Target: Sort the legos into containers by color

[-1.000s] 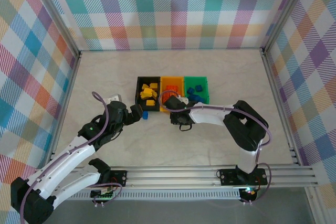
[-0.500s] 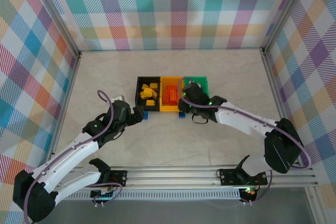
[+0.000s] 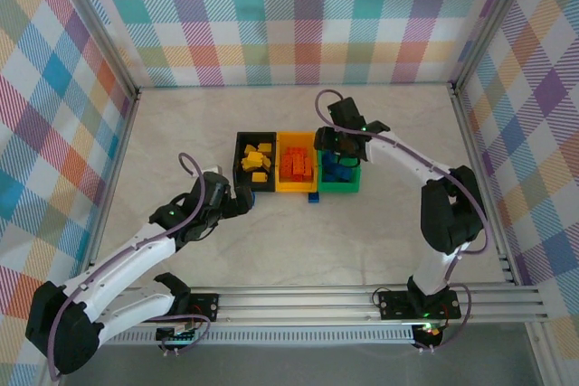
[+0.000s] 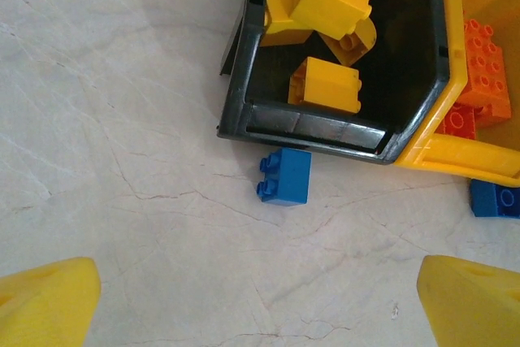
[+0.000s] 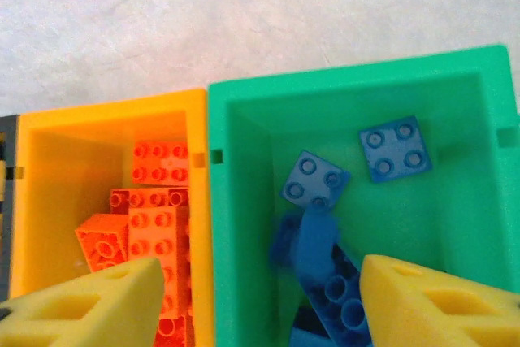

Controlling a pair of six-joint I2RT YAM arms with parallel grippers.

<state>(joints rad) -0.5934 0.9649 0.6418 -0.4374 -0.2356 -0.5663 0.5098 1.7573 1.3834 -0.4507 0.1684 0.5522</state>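
Observation:
My left gripper should next go down and forward with its open fingers around the clear sides of the blue brick by the black bin, which is below and ahead.
Three bins stand in a row: black point(image 3: 240, 153) with yellow legos point(image 4: 327, 84), orange-yellow point(image 3: 297, 190) with orange legos point(image 5: 158, 217), green point(image 3: 340, 188) with blue legos point(image 5: 396, 149). My right gripper point(image 3: 336, 144) hovers open over the green bin point(image 5: 244, 201); a blurred blue brick point(image 5: 313, 237) lies below its fingers. My left gripper point(image 3: 239, 200) is open, well above the table just in front of the black bin point(image 4: 309, 132). A blue brick point(image 4: 284, 176) lies ahead of it against the bin's front. A second blue brick point(image 3: 314, 196) lies before the orange-yellow bin point(image 4: 467, 156).
The marble tabletop point(image 3: 380, 232) is bare around the bins. Aluminium frame posts and checked walls point(image 3: 289, 15) close in the sides and back. A rail point(image 3: 362, 296) runs along the near edge.
My right gripper swung from the table in front of the bins up and back to above the green bin. My left gripper crept a little towards the black bin's front.

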